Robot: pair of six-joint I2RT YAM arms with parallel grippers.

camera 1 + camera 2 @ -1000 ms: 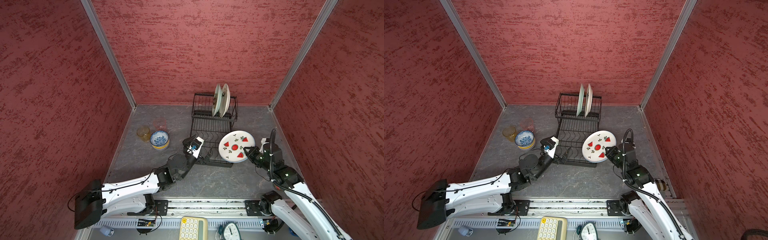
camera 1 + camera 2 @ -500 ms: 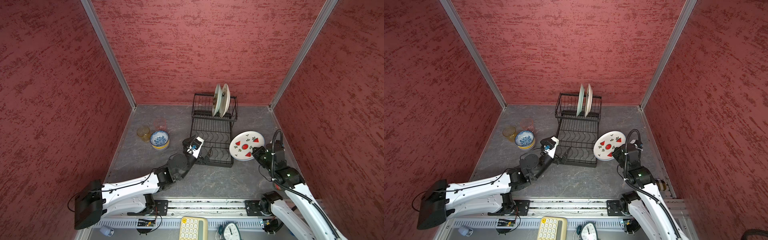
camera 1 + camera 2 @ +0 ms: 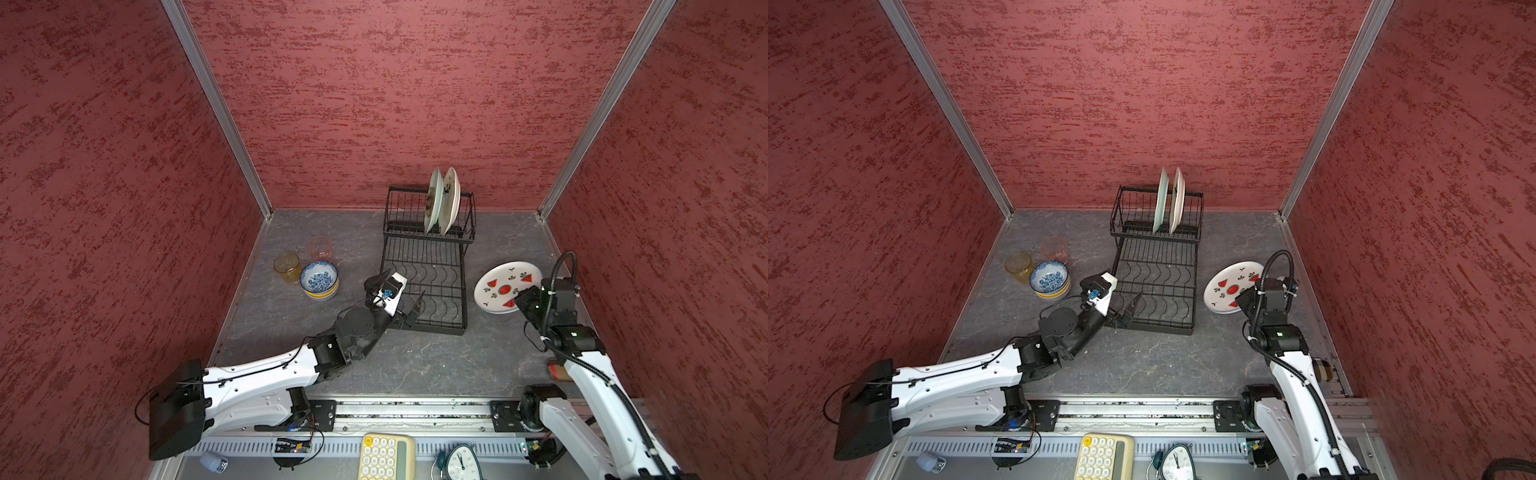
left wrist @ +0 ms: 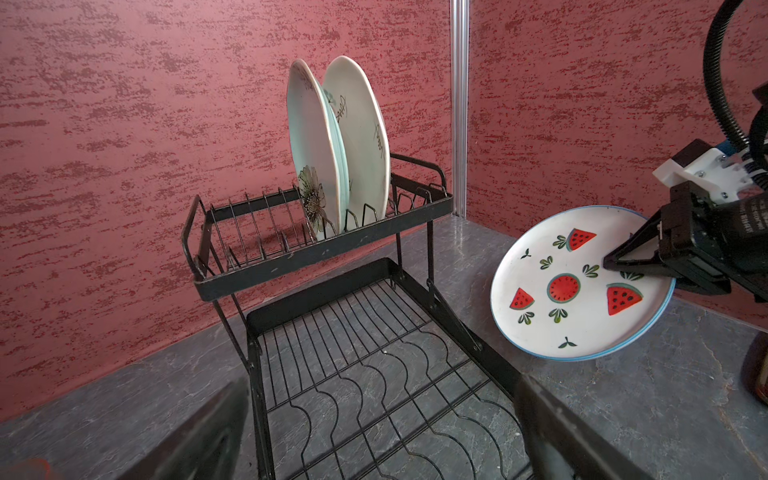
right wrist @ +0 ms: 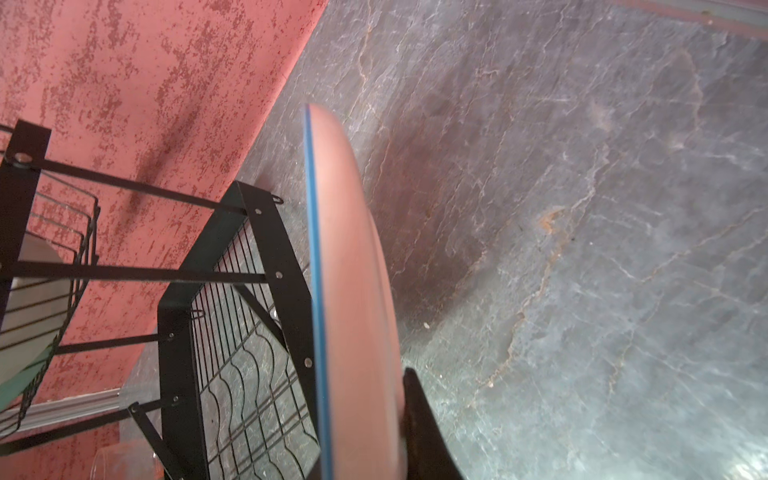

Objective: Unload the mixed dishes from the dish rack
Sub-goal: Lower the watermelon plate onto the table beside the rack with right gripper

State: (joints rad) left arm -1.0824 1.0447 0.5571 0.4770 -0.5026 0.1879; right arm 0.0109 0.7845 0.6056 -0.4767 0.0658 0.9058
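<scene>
Next, my right gripper moves down to release the tilted watermelon-print plate on the bare tabletop beside the rack. That spot is close below my gripper and empty of dishes.
The black wire dish rack (image 3: pixel 424 266) (image 3: pixel 1156 270) (image 4: pixel 316 266) stands at the back middle. A pale green plate (image 3: pixel 433 199) (image 4: pixel 311 145) and a cream plate (image 3: pixel 453 199) (image 4: pixel 365 137) stand upright in its upper basket. The lower grid tray holds nothing. My right gripper (image 3: pixel 521 300) (image 5: pixel 374 436) is shut on the rim of the watermelon-print plate (image 3: pixel 505 286) (image 3: pixel 1229 286) (image 4: pixel 573 286). It holds the plate tilted just above the table, right of the rack. My left gripper (image 3: pixel 401 293) (image 4: pixel 382 449) is open and holds nothing at the tray's near left corner.
Left of the rack, a blue-white bowl (image 3: pixel 319 277) sits stacked on a yellow bowl (image 3: pixel 321 294). Beside them stand an amber tumbler (image 3: pixel 286 266) and a pink tumbler (image 3: pixel 320 248). Red walls enclose three sides. A brown object (image 3: pixel 557 370) lies by the right arm.
My right gripper has carried the watermelon plate from over the tray's right edge out to the right and lower. The left arm has not moved.
</scene>
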